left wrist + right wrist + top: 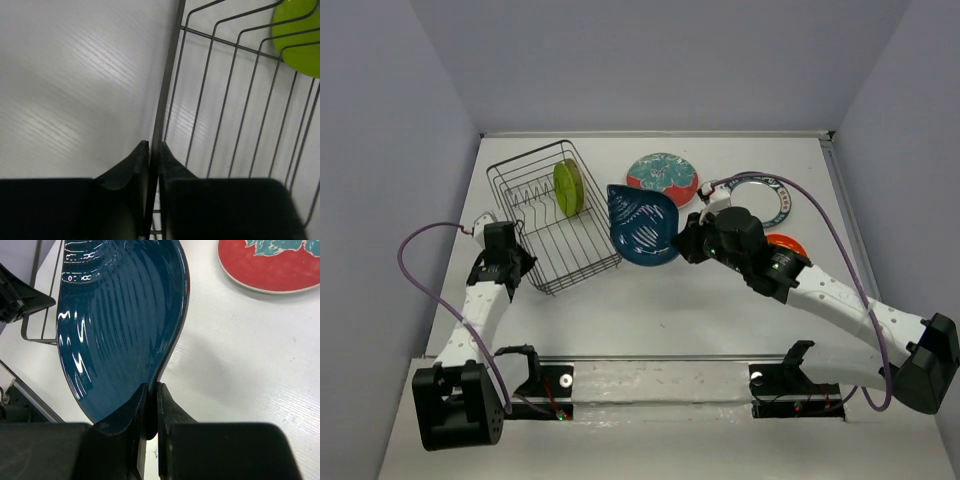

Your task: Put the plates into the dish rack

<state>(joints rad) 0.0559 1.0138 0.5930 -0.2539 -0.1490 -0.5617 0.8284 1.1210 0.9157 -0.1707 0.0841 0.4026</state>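
Observation:
The robot's right gripper needs to swing over the rack, turn, and lower the blue plate (642,224) into the empty slots beside the lime green plate (568,188) to let it go there.
The black wire dish rack (552,215) stands at the left with the lime green plate (568,188) upright inside; the plate also shows in the left wrist view (299,35). My left gripper (516,262) is shut on the rack's near-left rim wire (161,115). My right gripper (686,242) is shut on the rim of the dark blue leaf-shaped plate (642,224), held tilted just right of the rack; it fills the right wrist view (117,320). The red floral plate (663,176), the white blue-rimmed plate (760,200) and the orange plate (788,246) lie on the table. The beige plate is out of view.
The red floral plate (270,265) lies beyond the blue plate in the right wrist view. Grey walls enclose the white table (650,310) at the back and sides. A purple cable loops from each arm.

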